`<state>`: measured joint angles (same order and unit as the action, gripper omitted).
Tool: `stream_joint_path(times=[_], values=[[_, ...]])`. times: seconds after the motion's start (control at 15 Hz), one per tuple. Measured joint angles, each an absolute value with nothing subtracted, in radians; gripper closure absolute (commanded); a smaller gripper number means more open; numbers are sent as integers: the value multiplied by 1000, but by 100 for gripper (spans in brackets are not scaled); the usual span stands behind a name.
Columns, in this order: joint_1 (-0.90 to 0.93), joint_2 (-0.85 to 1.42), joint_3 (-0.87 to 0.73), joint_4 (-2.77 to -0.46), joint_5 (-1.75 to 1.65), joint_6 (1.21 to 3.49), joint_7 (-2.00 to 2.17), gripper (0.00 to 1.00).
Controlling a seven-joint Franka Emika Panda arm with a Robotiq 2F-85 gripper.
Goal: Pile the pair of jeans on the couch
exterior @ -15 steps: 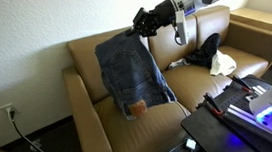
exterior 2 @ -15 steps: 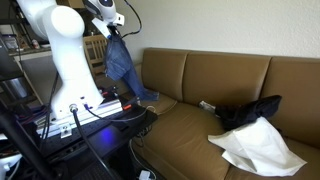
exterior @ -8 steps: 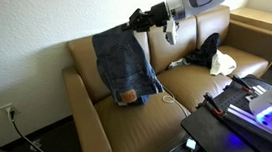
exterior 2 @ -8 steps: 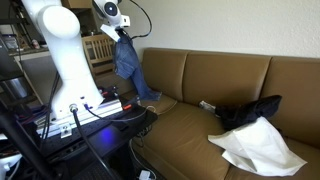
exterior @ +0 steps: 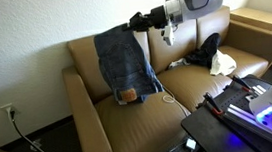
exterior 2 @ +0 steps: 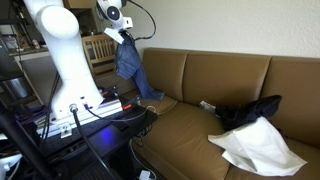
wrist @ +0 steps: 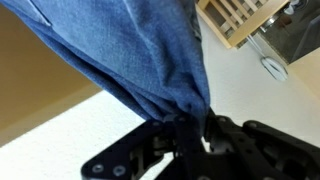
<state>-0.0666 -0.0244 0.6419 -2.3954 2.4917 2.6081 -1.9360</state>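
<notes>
I will next lower my gripper toward the seat cushion below it, under the hanging jeans, where their lower end rests, and release them there.
The pair of jeans [exterior: 125, 62] is medium-blue denim with a tan patch at its lower end. It hangs from my gripper [exterior: 137, 24] over the left seat of the tan-brown couch [exterior: 90, 121]. Its lower end rests on the seat cushion. In an exterior view the jeans [exterior 2: 129, 62] dangle beside the arm, at the far end of the couch [exterior 2: 200, 110]. In the wrist view the black jaws [wrist: 188, 130] are shut on a bunched fold of the jeans [wrist: 130, 45].
A black item [exterior: 206, 49] and a white cloth [exterior: 222, 63] lie on the couch's other seat; both also show in an exterior view, the black item [exterior 2: 250, 110] behind the white cloth [exterior 2: 258, 148]. A dark stand with a blue light [exterior: 241, 106] stands in front. A wooden chair [exterior: 256, 19] is behind.
My gripper has moved towards the back cushion with the jeans. The jeans have swung from a slant to hanging straight, and their lower end has shifted back on the seat.
</notes>
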Motion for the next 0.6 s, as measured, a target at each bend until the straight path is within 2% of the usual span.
stream_joint_path(times=[0.13,0.33,0.4,0.6], values=[[-99,10,602,-2394,2526,2544,-2074,96],[-34,88,414,-2373,2564,2482,-2270,96],[-7,121,352,-2360,2584,2477,-2338,83],[44,210,244,-2333,2618,2476,-2471,83]])
